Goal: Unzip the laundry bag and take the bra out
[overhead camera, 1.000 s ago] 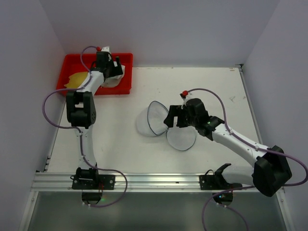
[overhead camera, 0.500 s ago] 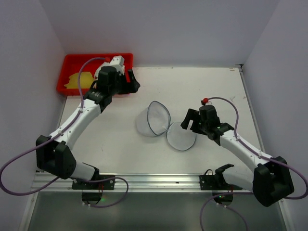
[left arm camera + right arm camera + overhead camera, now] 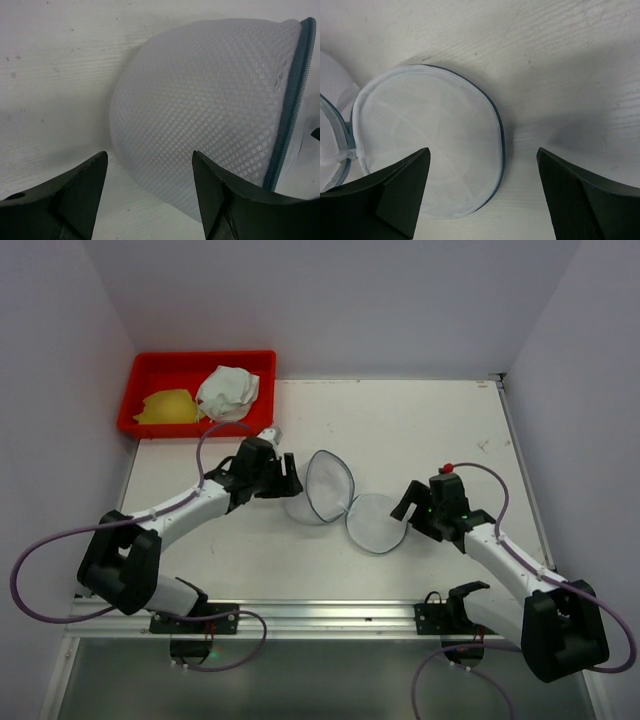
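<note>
I need to lower my right gripper next onto the disc's zipper rim at the disc's edge away from the dome.
The laundry bag lies unzipped at the table's middle as two joined halves: a white mesh dome (image 3: 318, 488) and a flat disc (image 3: 375, 523), each with a dark zipper rim. My left gripper (image 3: 287, 478) is open and empty just left of the dome; the left wrist view shows the dome (image 3: 200, 100) right in front of this gripper (image 3: 148, 155). My right gripper (image 3: 408, 503) is open and empty just right of the disc; the right wrist view shows the disc (image 3: 427, 145) below this gripper (image 3: 483, 150). A crumpled white garment, the bra (image 3: 228, 390), lies in the red tray (image 3: 262, 362).
The red tray stands at the back left corner and also holds a yellow cloth (image 3: 165, 405). Grey walls close in the table on the left, back and right. A metal rail (image 3: 320, 615) with both arm bases runs along the near edge.
My left arm has swung from the red tray down to the bag's dome half, leaving the white garment in the tray. My right gripper has drawn back to the right, off the bag.
</note>
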Motion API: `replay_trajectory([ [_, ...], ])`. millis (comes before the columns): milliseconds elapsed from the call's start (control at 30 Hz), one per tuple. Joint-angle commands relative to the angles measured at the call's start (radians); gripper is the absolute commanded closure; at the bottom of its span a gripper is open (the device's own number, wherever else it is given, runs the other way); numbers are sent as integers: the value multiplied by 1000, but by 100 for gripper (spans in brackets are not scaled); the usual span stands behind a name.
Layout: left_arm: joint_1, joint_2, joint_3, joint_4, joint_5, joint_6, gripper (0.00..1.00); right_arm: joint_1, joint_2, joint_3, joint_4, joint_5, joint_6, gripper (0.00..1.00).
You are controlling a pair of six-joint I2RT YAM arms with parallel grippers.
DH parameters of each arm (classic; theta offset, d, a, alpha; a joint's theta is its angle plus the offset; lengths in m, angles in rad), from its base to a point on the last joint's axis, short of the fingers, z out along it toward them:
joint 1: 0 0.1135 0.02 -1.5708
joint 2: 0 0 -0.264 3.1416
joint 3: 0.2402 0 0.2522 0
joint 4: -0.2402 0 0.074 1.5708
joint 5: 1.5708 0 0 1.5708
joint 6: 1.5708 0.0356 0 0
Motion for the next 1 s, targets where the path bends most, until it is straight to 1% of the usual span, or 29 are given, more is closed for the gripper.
replay_trajectory([
  [0, -33, 40, -42, 94, -70, -61, 30, -6, -11, -20, -11, -24, 26, 12],
  [167, -37, 85, -94, 106, -130, -96, 41, -7, 23, -18, -8, -42, 14, 13],
  [233, -36, 91, -114, 115, -145, -99, 46, -9, 67, -12, 18, -70, 2, 14],
  [267, -36, 91, -117, 115, -152, -99, 47, -7, 85, -3, 26, -100, -2, 17],
  [300, -37, 94, -122, 115, -159, -98, 51, -7, 102, -1, 46, -114, -3, 18],
  [333, -36, 94, -125, 115, -162, -98, 53, -7, 137, 2, 53, -124, -3, 18],
  [433, -36, 108, -130, 117, -170, -93, 60, -7, 170, 25, 75, -168, -11, 22],
  [467, -36, 111, -131, 117, -168, -93, 61, -7, 194, 35, 79, -180, -12, 23],
  [567, -36, 122, -133, 121, -156, -93, 63, -7, 254, 51, 113, -233, -14, 30],
  [600, -36, 122, -133, 123, -155, -93, 65, -7, 266, 54, 125, -242, -14, 37],
  [700, -36, 114, -136, 123, -152, -93, 66, -7, 296, 52, 148, -263, -14, 50],
  [733, -36, 112, -136, 123, -152, -91, 67, -7, 297, 54, 147, -262, -17, 61],
  [800, -36, 108, -133, 118, -155, -88, 67, -7, 287, 63, 135, -257, -22, 74],
  [833, -36, 108, -131, 117, -152, -88, 69, -7, 277, 68, 123, -251, -29, 88],
  [867, -37, 108, -130, 117, -147, -90, 70, -6, 264, 83, 92, -224, -34, 95],
  [900, -37, 106, -126, 118, -138, -91, 73, -6, 227, 92, 74, -205, -41, 100],
  [967, -40, 106, -122, 117, -142, -94, 77, -4, 190, 133, 5, -141, -66, 100],
])
